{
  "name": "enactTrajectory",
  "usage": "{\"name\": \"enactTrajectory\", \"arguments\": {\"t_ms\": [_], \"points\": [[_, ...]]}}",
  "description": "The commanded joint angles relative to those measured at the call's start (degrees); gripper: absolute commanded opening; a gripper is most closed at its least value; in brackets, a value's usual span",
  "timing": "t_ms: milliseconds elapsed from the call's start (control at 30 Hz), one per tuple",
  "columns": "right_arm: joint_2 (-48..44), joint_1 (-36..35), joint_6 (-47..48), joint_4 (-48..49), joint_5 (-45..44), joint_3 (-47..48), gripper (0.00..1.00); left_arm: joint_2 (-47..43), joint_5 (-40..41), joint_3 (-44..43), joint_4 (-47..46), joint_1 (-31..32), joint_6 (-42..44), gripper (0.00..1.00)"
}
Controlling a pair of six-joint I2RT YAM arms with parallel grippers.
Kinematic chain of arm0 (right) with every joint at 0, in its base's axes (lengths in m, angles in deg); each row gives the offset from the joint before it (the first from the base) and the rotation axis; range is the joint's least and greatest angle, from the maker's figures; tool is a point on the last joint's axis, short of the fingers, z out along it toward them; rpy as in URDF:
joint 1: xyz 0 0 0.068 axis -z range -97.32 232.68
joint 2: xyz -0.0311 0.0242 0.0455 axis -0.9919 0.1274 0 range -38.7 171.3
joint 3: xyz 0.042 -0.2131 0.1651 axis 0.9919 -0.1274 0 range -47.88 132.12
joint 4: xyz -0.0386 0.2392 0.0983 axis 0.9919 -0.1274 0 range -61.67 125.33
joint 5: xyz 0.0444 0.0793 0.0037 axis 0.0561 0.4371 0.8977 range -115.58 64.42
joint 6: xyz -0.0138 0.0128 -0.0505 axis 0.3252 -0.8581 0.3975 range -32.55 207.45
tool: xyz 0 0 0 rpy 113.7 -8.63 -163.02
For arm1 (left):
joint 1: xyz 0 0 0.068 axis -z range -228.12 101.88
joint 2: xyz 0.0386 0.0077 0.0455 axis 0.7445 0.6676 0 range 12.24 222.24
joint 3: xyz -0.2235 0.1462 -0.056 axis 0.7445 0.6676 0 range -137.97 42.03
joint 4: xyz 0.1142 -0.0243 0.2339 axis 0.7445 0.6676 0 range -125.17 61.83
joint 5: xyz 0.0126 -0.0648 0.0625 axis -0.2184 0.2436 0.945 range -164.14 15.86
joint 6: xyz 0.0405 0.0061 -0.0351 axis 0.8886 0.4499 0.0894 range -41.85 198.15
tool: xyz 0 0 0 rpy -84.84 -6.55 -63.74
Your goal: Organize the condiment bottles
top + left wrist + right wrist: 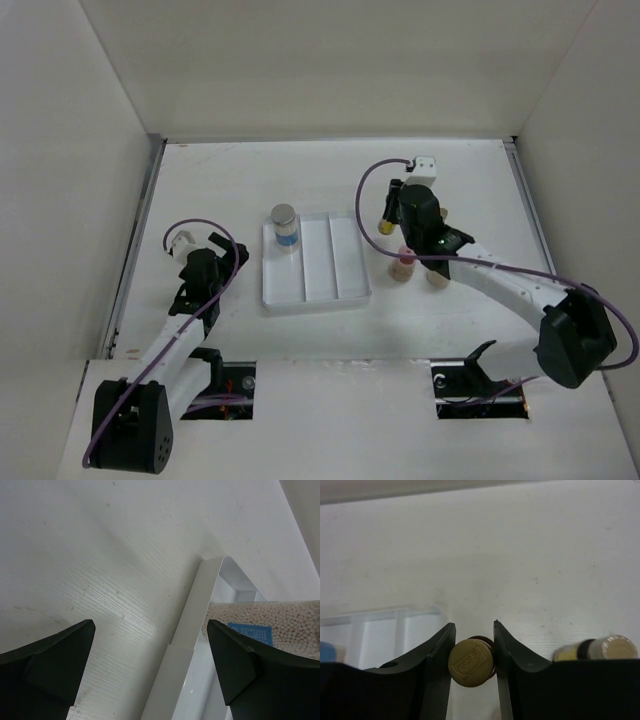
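Observation:
I should next move my right gripper to the left in the top view, then down, and let go of the dark bottle's tan cap, because the white tray's empty middle section (318,238) (376,641) is below on that side.
My right gripper (392,218) is shut on the tan cap of a slim dark bottle (471,661), which also shows in the top view (386,226), just right of the white tray (350,262). A second slim yellow-labelled bottle (600,649) lies to the right of it. The pink-topped bottle (403,262) and the cream-topped bottle (437,273) stand beside the right arm. The grey-lidded, blue-labelled jar (284,225) stands in the tray's left compartment and also shows in the left wrist view (280,622). My left gripper (150,650) (205,265) is open and empty, left of the tray.
The tray's middle and right compartments hold nothing. Its left rim (200,605) runs between my left fingers. White walls close the table at the back and on both sides. The right arm reaches over the squat bottles.

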Motion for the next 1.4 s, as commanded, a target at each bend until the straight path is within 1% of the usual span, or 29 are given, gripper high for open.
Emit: {"name": "enactTrajectory", "arguments": {"t_ms": [0, 133, 267, 400, 533, 600, 633, 667, 700, 767, 800, 867, 933, 1067, 1200, 1267, 1367], "points": [[2.62, -5.32, 1.81, 8.84, 1.27, 7.77, 0.27, -0.31, 0.53, -1.38, -2.16, 0.44, -0.37, 1.00], [9.91, -10.42, 1.99, 9.72, 2.86, 13.56, 0.27, -0.23, 0.18, -1.47, -2.16, -0.09, -0.28, 1.00], [16.68, -13.15, 2.34, 9.46, 3.74, 19.45, 0.27, -0.31, 0.27, -0.94, -2.60, 0.09, -0.28, 1.00], [22.48, -14.21, 2.87, 9.02, 3.65, 23.15, 0.28, -0.40, 0.18, -0.77, -2.34, 0.26, -0.11, 1.00], [26.97, -14.74, 2.69, 9.02, 3.13, 24.65, 0.29, -0.23, -0.26, -0.59, -2.60, -0.18, -0.11, 1.00], [28.12, -15.00, 2.69, 9.20, 3.04, 24.57, 0.32, -0.23, -0.26, -0.24, -2.69, -0.35, -0.02, 1.00], [28.21, -15.09, 2.43, 9.28, 3.04, 24.30, 0.35, -0.31, -0.17, -0.15, -2.86, -0.44, -0.19, 1.00], [28.30, -15.18, 2.34, 9.29, 3.04, 24.13, 0.39, -0.31, -0.35, -0.06, -3.04, -0.53, -0.28, 1.00], [28.13, -15.27, 2.25, 9.46, 3.04, 23.87, 0.45, -0.23, -0.44, -0.24, -2.87, -0.53, -0.28, 1.00], [27.16, -15.35, 2.34, 9.29, 2.95, 23.42, 0.59, -0.31, -0.44, -0.24, -2.86, -0.44, -0.02, 1.00], [26.03, -15.35, 2.16, 9.02, 2.69, 22.90, 0.63, -0.58, -0.44, 0.11, -3.04, -0.53, -0.19, 1.00], [21.99, -15.35, 1.64, 9.46, 2.42, 20.54, 0.70, -0.67, -0.44, -0.06, -2.78, -0.62, -0.28, 1.00], [16.73, -14.66, 0.94, 9.55, 2.16, 17.20, 0.74, -0.67, -0.44, -0.41, -2.43, -0.36, -0.02, 1.00], [5.03, -8.69, -0.56, 8.76, -1.52, 7.54, 0.75, -0.76, -0.44, -0.15, -2.78, -0.36, -0.46, 1.00], [-4.46, 0.80, -2.14, 5.69, -8.46, -2.31, 0.76, -0.31, -0.26, -0.15, -3.22, 0.17, -0.45, 1.00], [-6.41, 5.19, -2.41, 2.89, -10.40, -4.61, 0.76, 0.12, -0.44, -0.41, -3.31, 0.26, -0.54, 1.00], [-6.33, 9.77, -3.63, -0.90, -11.38, -5.40, 0.77, 0.21, -0.17, -0.42, -3.57, 0.61, -0.37, 1.00]]}}
